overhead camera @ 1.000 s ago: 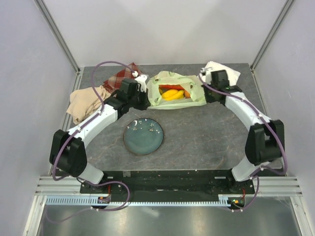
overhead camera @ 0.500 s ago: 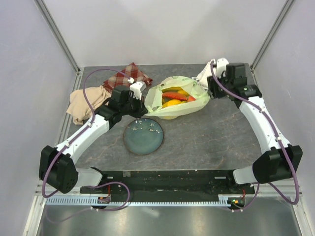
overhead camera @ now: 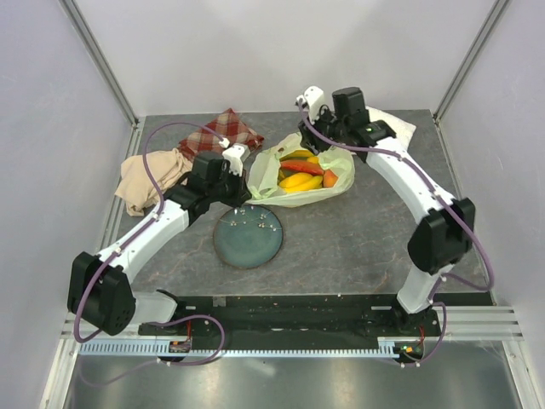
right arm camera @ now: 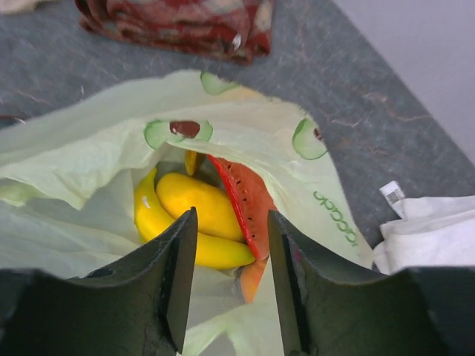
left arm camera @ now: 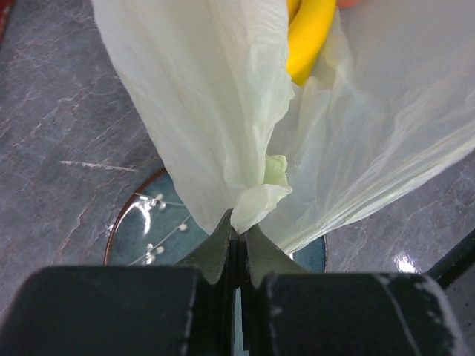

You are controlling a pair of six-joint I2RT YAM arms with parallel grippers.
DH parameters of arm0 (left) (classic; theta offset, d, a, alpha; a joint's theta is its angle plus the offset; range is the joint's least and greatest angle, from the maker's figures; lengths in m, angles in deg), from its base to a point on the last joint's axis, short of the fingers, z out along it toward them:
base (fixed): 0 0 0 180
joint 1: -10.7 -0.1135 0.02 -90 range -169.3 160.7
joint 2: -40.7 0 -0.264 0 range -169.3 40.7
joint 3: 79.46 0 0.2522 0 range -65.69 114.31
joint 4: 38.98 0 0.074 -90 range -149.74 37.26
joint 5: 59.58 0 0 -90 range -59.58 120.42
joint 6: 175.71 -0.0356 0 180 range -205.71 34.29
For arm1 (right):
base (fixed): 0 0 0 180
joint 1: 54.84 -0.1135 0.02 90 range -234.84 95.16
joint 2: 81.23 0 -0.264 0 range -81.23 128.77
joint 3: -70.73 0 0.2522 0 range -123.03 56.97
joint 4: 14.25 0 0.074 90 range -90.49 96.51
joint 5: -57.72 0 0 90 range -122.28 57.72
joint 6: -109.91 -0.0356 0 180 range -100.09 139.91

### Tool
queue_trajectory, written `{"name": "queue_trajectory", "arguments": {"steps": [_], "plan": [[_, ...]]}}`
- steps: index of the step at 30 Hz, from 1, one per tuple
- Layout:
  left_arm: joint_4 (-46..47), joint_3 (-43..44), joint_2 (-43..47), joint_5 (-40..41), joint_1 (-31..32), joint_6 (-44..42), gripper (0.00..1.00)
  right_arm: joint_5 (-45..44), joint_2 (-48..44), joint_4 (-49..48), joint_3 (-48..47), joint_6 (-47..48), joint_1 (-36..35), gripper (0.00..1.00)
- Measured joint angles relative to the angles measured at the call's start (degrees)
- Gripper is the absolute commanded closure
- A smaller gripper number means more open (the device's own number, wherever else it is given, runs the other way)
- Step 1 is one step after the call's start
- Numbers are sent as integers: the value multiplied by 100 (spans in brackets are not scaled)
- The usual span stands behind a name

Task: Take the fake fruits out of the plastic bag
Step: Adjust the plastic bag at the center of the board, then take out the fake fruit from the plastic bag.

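My right gripper is to come down to the left in the top view and close across the edge of the slice, because the red watermelon slice (overhead camera: 301, 166) (right arm camera: 249, 196) shows through the bag's opening.
The pale yellow-green plastic bag (overhead camera: 271, 170) lies open behind the plate. Inside it are fake fruits: a red watermelon slice (right arm camera: 249, 196), a yellow oblong fruit (right arm camera: 194, 202), a banana (right arm camera: 215, 252) and an orange-pink peach (right arm camera: 252, 280). My left gripper (left arm camera: 237, 222) is shut on a bunched fold of the bag's left edge, holding it up over the plate's rim. Over the bag's far side my right gripper (right arm camera: 231, 215) hovers open above the mouth, with the watermelon slice and yellow fruit showing between its fingers below. It touches nothing.
A blue-green plate (overhead camera: 248, 237) sits in front of the bag. A red checked cloth (overhead camera: 226, 129) and a beige cloth (overhead camera: 149, 177) lie at the back left. A white folded towel (overhead camera: 396, 128) lies at the back right.
My right gripper let go of the bag's right edge, opened, and swung left to above the bag's mouth. The bag shifted and slumped. My left gripper kept its hold.
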Motion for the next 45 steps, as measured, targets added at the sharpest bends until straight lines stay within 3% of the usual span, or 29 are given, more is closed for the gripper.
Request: {"name": "queue_trajectory", "arguments": {"steps": [5, 16, 21, 34, 45], "plan": [[0, 4, -2, 125, -164, 173, 98, 153, 723, 234, -9, 581, -31, 53], [0, 4, -31, 122, -192, 304, 98, 306, 1128, 317, -11, 1379, -498, 55], [0, 20, -101, 125, -199, 319, 98, 247, 1182, 382, 2, 1574, -680, 45], [-9, 258, -481, 125, -225, 317, 98, -734, 2588, -96, -595, 1757, -664, 42], [-11, 485, -756, 122, -236, 315, 99, -1106, 2916, -439, -922, 1969, -551, 43]]}}
